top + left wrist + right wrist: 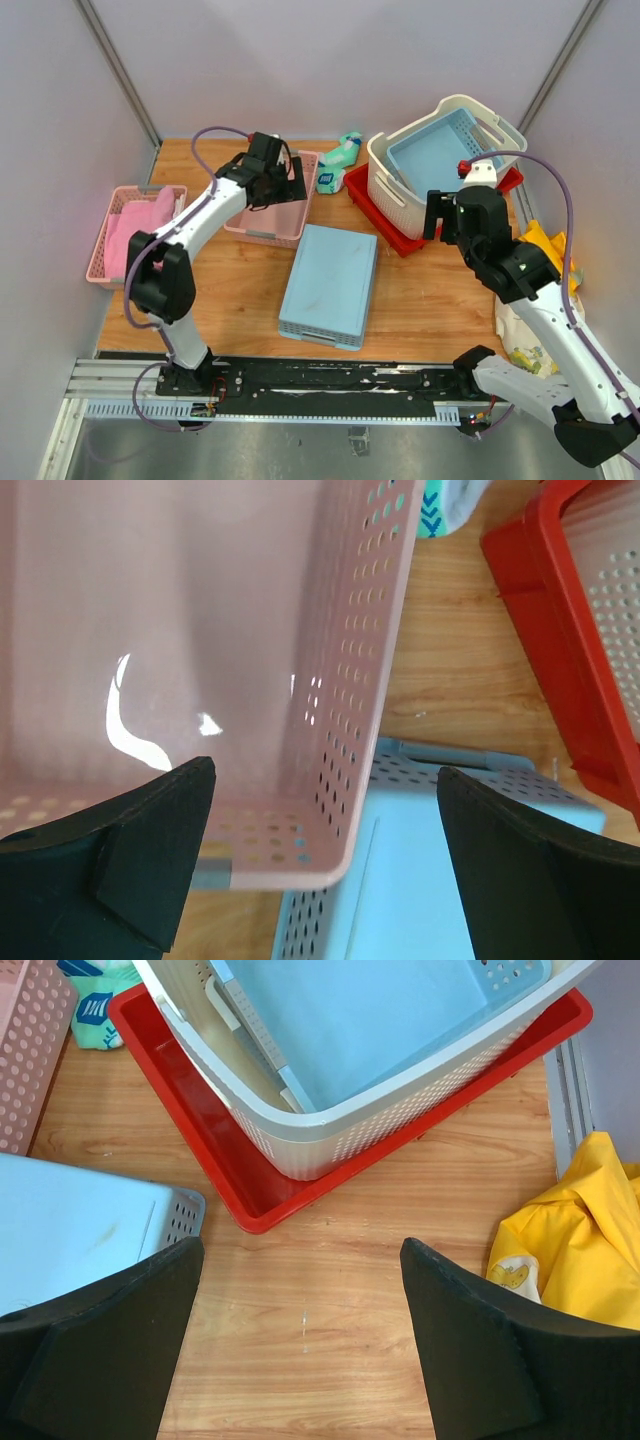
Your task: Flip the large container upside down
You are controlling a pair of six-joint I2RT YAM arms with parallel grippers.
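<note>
The left gripper's open fingers will go down around the pink basket's rim facing the red tray next, because that side of the basket is below the gripper and runs between them.
The large container (395,190) is a cream perforated basket with cut-out handles. It stands upright, tilted, on a red tray (400,240) at the back right, with a light blue basket (440,155) inside it. In the right wrist view its near wall (380,1120) is just ahead of my fingers. My right gripper (440,215) is open and empty, beside the container's near right corner, over bare wood (302,1250). My left gripper (288,185) is open and empty, over the corner of a pink basket (200,630).
An upside-down light blue basket (330,285) lies mid-table. The pink basket (270,215) sits to its back left. Another pink basket with a pink cloth (135,230) is at the far left. A green packet (338,160) lies at the back. A yellow cloth (545,250) lies at the right edge.
</note>
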